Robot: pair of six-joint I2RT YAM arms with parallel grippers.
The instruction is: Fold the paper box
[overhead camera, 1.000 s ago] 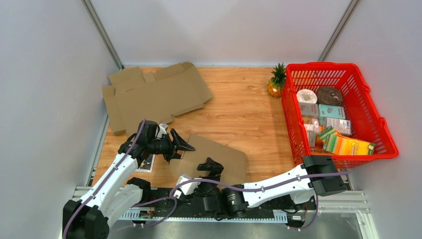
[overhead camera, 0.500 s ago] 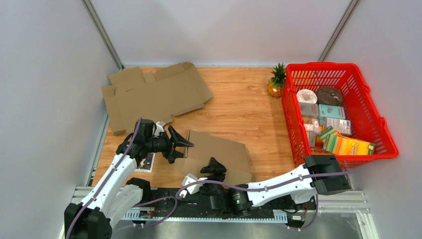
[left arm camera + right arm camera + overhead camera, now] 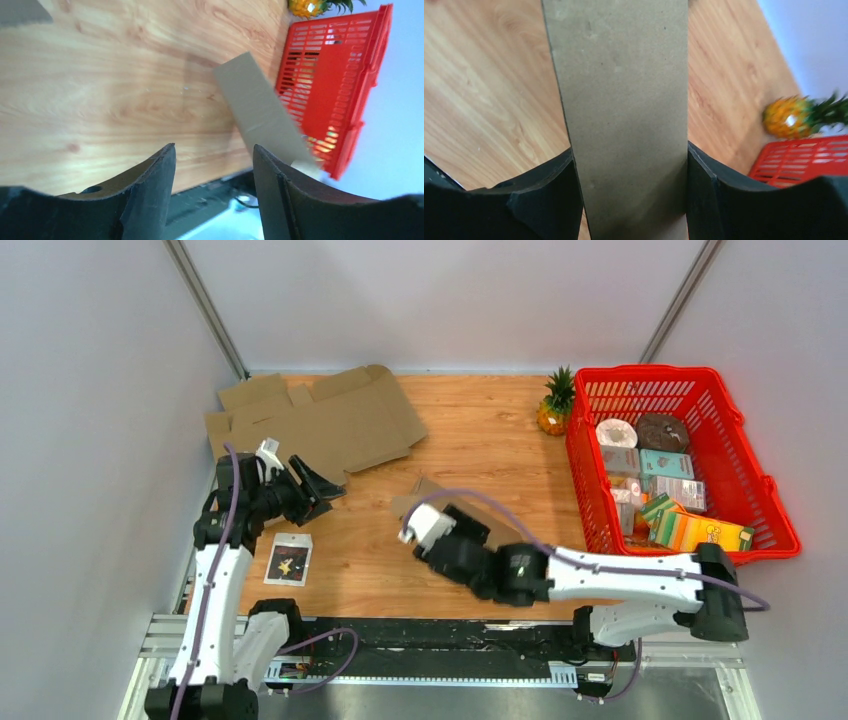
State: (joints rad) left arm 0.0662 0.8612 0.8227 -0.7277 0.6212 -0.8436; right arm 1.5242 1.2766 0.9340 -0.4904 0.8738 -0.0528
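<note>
Next, my right gripper should come down with a tilt until the paper box rests on the bare tabletop below and release the box, since it still hangs raised.
The paper box [image 3: 412, 500], a brown cardboard piece folded up into a box shape, is held up off the wooden table near the middle. My right gripper [image 3: 452, 525] is shut on it. In the right wrist view the box [image 3: 624, 90] fills the whole gap between the two black fingers [image 3: 549, 195], touching both. My left gripper [image 3: 318, 490] is far to the left, apart from the box, open and holding nothing. The left wrist view shows the gripper's [image 3: 214, 155] empty gap, with the box [image 3: 260, 112] standing tilted some way off.
A large unfolded cardboard sheet [image 3: 310, 425] lies at the back left, just behind the left gripper. A red basket [image 3: 745, 470] of groceries stands at the right, a pineapple [image 3: 555, 405] beside it. A small dark card [image 3: 288, 560] lies at the front left.
The right arm has swung up from the near edge, closing on the box and carrying it toward the table's middle. The left gripper has drawn away from the box to the left and back.
</note>
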